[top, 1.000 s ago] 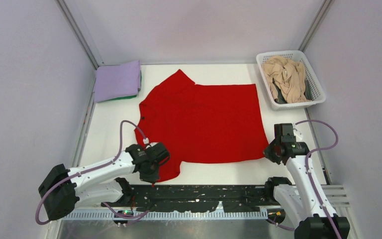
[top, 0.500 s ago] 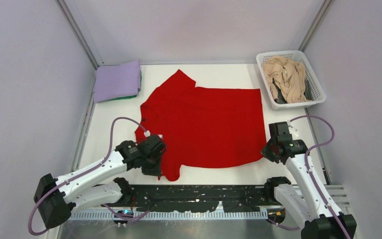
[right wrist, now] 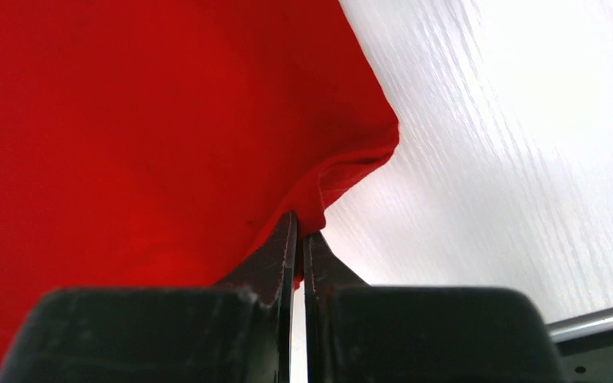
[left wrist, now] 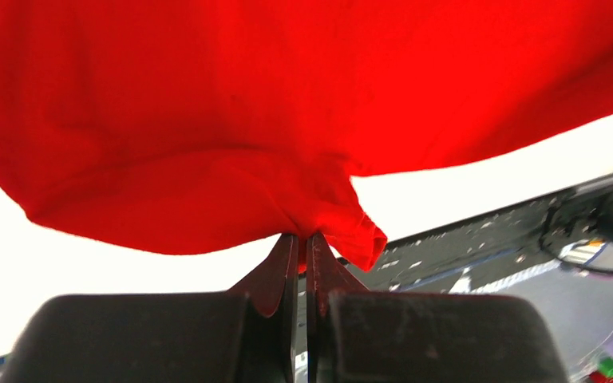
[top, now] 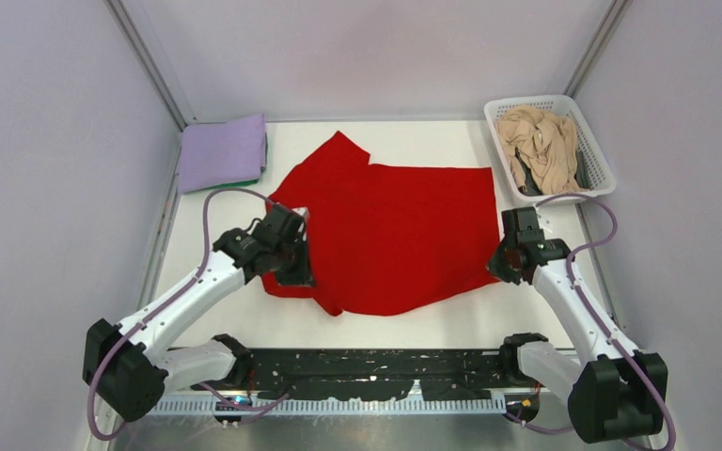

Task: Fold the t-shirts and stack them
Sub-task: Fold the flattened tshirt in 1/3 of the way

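Note:
Both grippers hold the red t-shirt's near edge. My right gripper carries its corner outward over the t-shirt next, along the t-shirt's side by the basket, and releases it.
A bright red t-shirt (top: 390,230) lies spread over the middle of the white table. My left gripper (top: 299,274) is shut on its near left edge; the left wrist view shows the jaws pinching a bunched fold of red cloth (left wrist: 331,215). My right gripper (top: 498,263) is shut on the shirt's near right corner (right wrist: 343,171), seen in the right wrist view. A folded lavender t-shirt (top: 221,150) lies at the back left on top of a green one (top: 262,158). A beige t-shirt (top: 541,146) is crumpled in the basket.
A white lattice basket (top: 599,160) stands at the back right. Frame posts and pale walls close in the table's sides and back. A black rail (top: 376,371) with the arm bases runs along the near edge.

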You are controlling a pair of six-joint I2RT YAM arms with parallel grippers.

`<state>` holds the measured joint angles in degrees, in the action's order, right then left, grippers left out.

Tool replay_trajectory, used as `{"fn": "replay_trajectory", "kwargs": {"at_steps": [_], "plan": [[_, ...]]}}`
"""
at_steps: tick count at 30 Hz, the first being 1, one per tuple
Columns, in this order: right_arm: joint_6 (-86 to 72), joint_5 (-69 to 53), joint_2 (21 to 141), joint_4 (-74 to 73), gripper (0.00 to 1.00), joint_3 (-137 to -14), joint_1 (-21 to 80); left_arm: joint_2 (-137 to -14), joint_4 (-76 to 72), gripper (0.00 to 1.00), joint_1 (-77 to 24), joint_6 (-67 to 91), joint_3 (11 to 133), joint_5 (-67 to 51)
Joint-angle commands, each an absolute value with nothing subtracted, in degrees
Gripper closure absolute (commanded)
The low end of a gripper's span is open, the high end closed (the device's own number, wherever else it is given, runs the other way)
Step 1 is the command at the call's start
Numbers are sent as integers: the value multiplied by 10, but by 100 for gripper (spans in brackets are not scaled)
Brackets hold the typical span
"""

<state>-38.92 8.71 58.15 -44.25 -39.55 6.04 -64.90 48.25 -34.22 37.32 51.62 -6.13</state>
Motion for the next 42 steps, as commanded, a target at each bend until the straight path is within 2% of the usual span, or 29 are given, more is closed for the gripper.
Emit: {"fn": "replay_trajectory", "kwargs": {"at_steps": [1, 10, 25, 36, 42], "plan": [[-370, 96, 611, -390, 95, -450, 60, -691, 445, 100, -298, 335, 603, -77], [-350, 119, 673, -369, 95, -516, 42, -816, 468, 100, -220, 312, 719, -84], [-346, 125, 725, -341, 95, -536, 8, -850, 401, 100, -172, 231, 779, -92], [-355, 116, 773, -311, 93, -538, 8, -1016, 440, 100, -159, 120, 920, -120], [-374, 129, 801, -289, 87, -527, -4, -1116, 468, 100, -146, 117, 1013, -89]]}}
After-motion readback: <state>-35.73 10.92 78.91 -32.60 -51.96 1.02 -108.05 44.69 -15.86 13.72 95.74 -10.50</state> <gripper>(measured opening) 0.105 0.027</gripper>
